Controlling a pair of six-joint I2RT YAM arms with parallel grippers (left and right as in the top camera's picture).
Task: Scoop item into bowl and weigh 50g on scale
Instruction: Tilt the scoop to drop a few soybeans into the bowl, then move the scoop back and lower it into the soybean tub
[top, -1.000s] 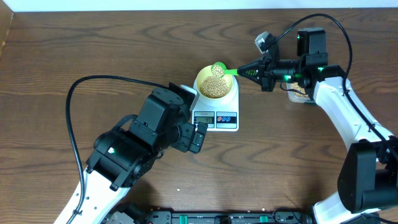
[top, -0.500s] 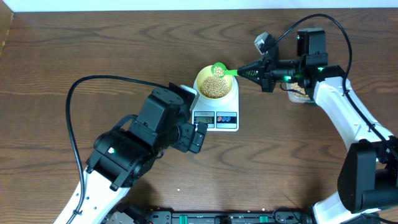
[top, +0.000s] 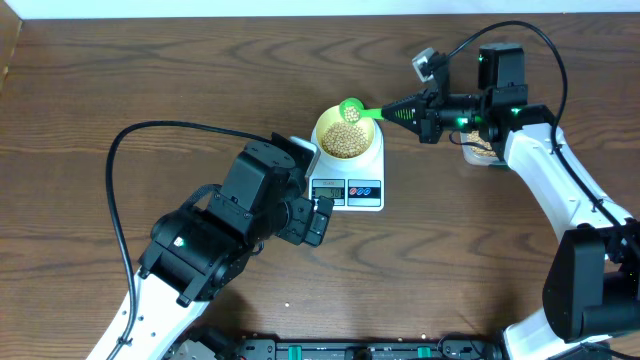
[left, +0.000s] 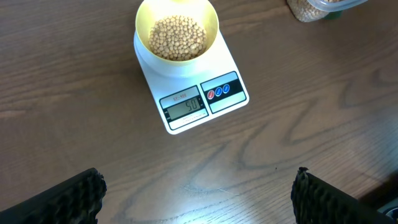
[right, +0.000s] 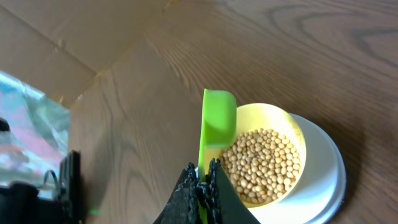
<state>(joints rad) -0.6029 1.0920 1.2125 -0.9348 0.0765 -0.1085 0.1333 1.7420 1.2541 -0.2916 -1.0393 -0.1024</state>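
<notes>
The scale shows the asked weight, so my right gripper should next move away from the bowl (top: 345, 138), over the tub (top: 481, 149), and down to let go of the spoon on the tub's beans.
The pale yellow bowl (top: 345, 138) stands on the white scale (top: 370, 165) and holds a heap of beige beans (left: 178, 37). The scale's display (left: 185, 107) reads 50. My right gripper (right: 202, 186) is shut on the handle of a green spoon (right: 217, 118). The scoop (top: 351, 108) is tilted over the bowl's far rim (right: 300, 134), with some beans still in it. My left gripper (left: 199, 205) hangs open above bare table, in front of the scale, with nothing between its fingers (left: 68, 199).
A clear plastic tub (top: 478, 148) with more beans stands right of the scale, partly under the right arm; its edge (left: 317, 7) also shows from the left wrist. The left arm (top: 230, 230) and its black cable cover the table's front left.
The spoon's scoop was heaped with beans a second ago; it has tipped over the bowl and now shows mostly green. The left arm has not moved.
</notes>
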